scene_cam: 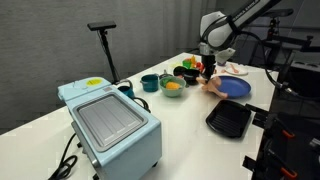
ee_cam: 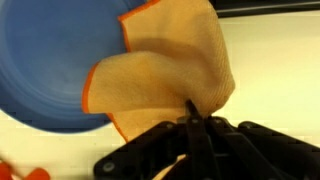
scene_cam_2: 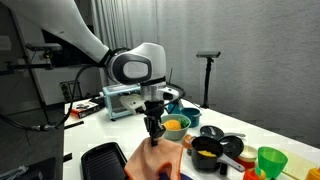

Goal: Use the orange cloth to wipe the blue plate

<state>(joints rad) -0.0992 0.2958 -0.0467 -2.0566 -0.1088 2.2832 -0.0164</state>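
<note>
The tabletop beside the black tray is bare, so next my gripper needs to move off the plate (scene_cam: 236, 88) toward the toaster oven, then down there to let go of the cloth.
The orange cloth (ee_cam: 165, 80) hangs from my gripper (ee_cam: 190, 118), whose fingers are shut on its edge. The cloth drapes over the right rim of the blue plate (ee_cam: 55, 60) in the wrist view. In an exterior view the gripper (scene_cam: 208, 70) holds the cloth (scene_cam: 213, 84) at the near-left edge of the blue plate (scene_cam: 236, 88). In an exterior view the gripper (scene_cam_2: 153, 128) pinches the cloth (scene_cam_2: 158, 160), which hangs at the edge of the plate there.
A black tray (scene_cam: 229, 120) lies in front of the plate. Bowls and cups (scene_cam: 172, 87) stand to the plate's left, with a light blue toaster oven (scene_cam: 110, 122) further along. A green cup (scene_cam_2: 271, 160) and dark bowls (scene_cam_2: 208, 148) show nearby.
</note>
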